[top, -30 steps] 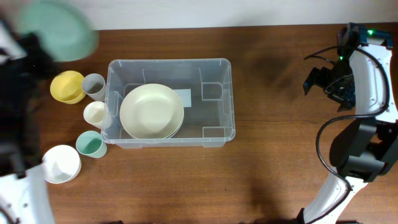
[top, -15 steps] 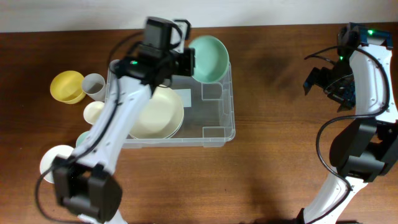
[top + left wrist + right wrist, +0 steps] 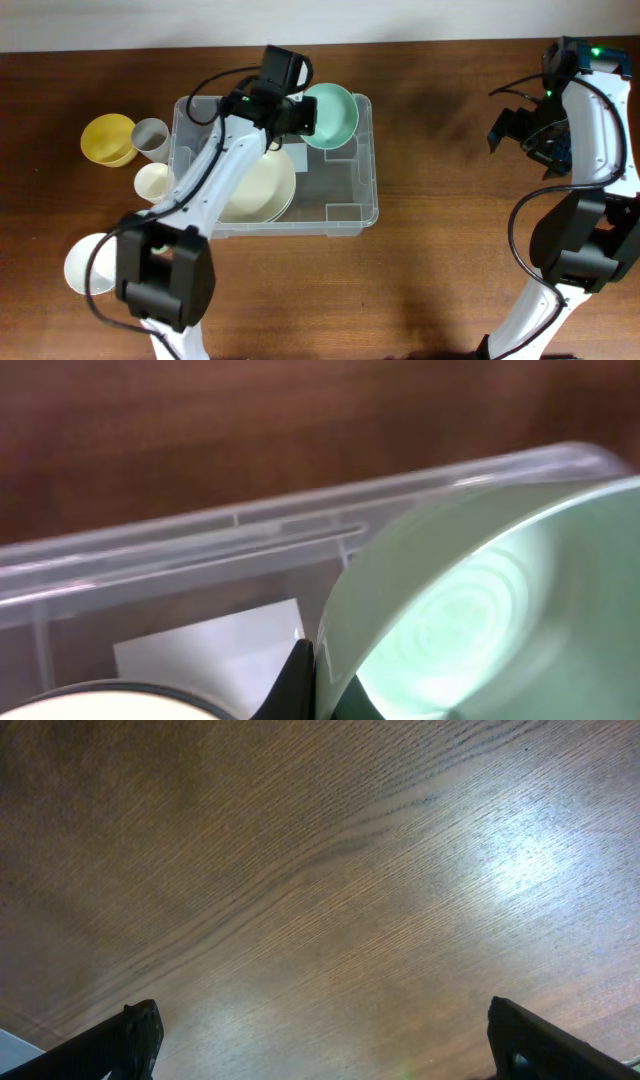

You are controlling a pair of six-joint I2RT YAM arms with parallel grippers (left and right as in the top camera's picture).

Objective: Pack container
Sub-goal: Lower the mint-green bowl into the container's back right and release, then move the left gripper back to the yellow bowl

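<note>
I will next lower the pale green bowl with my left gripper into the container, beside the big cream bowl.
The container (image 3: 371, 170), a large clear plastic bin, stands left of the table's centre with a big cream bowl (image 3: 268, 190) inside it. My left gripper (image 3: 307, 116) is shut on the rim of a pale green bowl (image 3: 335, 114), holding it tilted over the container's back right corner. In the left wrist view the green bowl (image 3: 480, 610) fills the right side, pinched in my left gripper (image 3: 318, 682), with the container's far rim (image 3: 200, 550) and white label (image 3: 210, 650) behind. My right gripper (image 3: 515, 130) is open over bare table at the far right, and nothing lies between its fingers (image 3: 320, 1040).
Left of the container stand a yellow bowl (image 3: 108, 138), a grey cup (image 3: 151, 135) and a cream cup (image 3: 153, 181). A white bowl (image 3: 88, 265) sits near the front left. The left arm reaches across the container's left half.
The left arm swung in from the far left with the green bowl, reaching the container's back right corner. The right arm stayed still.
</note>
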